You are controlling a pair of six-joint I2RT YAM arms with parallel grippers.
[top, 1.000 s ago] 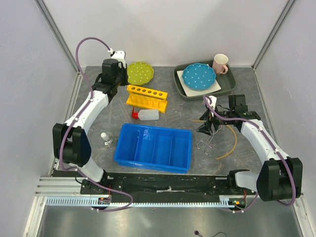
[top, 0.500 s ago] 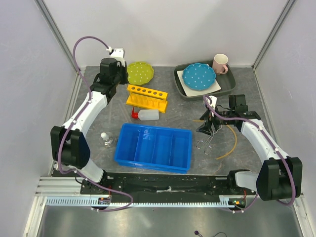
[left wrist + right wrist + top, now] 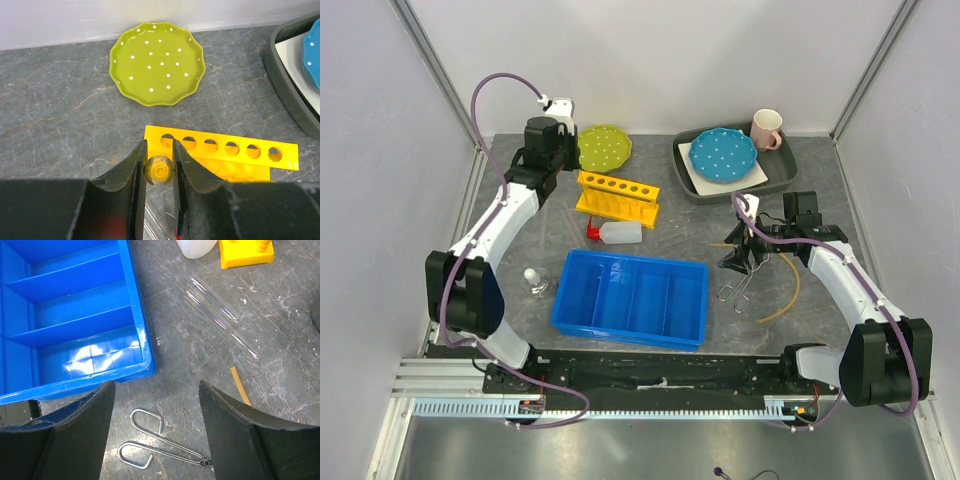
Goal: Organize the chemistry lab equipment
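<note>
My left gripper is to go down toward the yellow rack, guide the test tube (image 3: 159, 170) over the closest end peg (image 3: 167, 140) because that peg is free, and release it.
In the left wrist view my left gripper (image 3: 159, 167) is shut on a clear glass test tube (image 3: 159, 170), seen end-on between the fingers. It hangs just off the left end of the yellow holed rack (image 3: 225, 150). From above, the left gripper (image 3: 542, 182) is left of the rack (image 3: 617, 197), and the white squeeze bottle with a red cap (image 3: 617, 233) lies in front of the rack. My right gripper (image 3: 156, 390) stands open over the metal tongs (image 3: 160, 445), apart from them. A second glass tube (image 3: 220, 315) and the tan rubber tube (image 3: 240, 385) lie nearby.
A blue divided bin (image 3: 631, 297) sits at the front centre, with a small glass flask (image 3: 534, 281) to its left. A green dotted plate (image 3: 604, 148) is at the back. A grey tray (image 3: 686, 170) at back right holds a blue plate (image 3: 724, 154) and a mug (image 3: 766, 129).
The left wrist has risen very slightly with the tube still gripped. The right arm has not moved.
</note>
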